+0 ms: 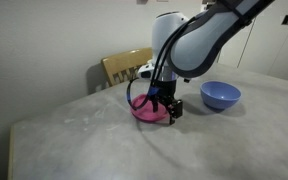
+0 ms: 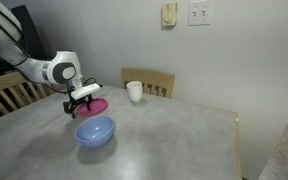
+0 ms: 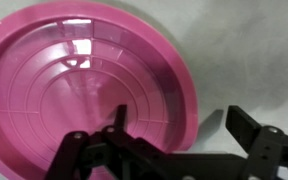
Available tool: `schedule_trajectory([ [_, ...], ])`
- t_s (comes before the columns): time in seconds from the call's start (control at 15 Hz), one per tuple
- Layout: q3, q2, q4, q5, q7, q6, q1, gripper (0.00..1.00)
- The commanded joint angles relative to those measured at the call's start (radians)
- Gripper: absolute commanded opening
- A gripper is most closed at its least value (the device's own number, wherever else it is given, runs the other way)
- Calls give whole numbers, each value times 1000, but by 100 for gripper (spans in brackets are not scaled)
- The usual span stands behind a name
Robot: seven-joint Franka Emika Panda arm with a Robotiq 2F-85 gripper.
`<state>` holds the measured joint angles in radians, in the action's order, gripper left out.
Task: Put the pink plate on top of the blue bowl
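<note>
The pink plate's rim (image 1: 167,116) (image 3: 188,122) is between my open fingers, so my gripper will stay low and pinch it next.
The pink plate (image 1: 142,111) lies flat on the grey table, also seen in an exterior view (image 2: 96,105), and fills most of the wrist view (image 3: 74,90). My gripper (image 1: 165,109) is down at the plate's edge. In the wrist view the gripper (image 3: 181,128) is open and straddles the rim, with one finger inside the plate and one outside on the table. It also shows in an exterior view (image 2: 81,100). The blue bowl (image 1: 220,95) stands upright and empty beside the plate, apart from it, also in an exterior view (image 2: 94,131).
A white mug (image 2: 134,92) stands near the table's far edge in front of a wooden chair (image 2: 154,80). Another wooden chair (image 1: 124,68) is behind the plate. The table (image 2: 174,135) edge runs along the wall side.
</note>
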<state>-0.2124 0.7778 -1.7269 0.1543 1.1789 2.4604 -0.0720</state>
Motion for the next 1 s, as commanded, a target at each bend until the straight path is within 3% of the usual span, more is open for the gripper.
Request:
schedule_trajectory([
  [0.0, -10, 31, 48, 4, 14, -35, -1, 100],
  [0.2, -12, 43, 70, 7, 16, -49, -8, 100],
  [0.27, -13, 47, 77, 7, 17, -55, -10, 94],
  [0.4, -13, 51, 88, 7, 18, -61, -13, 66],
  [0.93, -12, 45, 95, 3, 18, -52, -11, 11],
])
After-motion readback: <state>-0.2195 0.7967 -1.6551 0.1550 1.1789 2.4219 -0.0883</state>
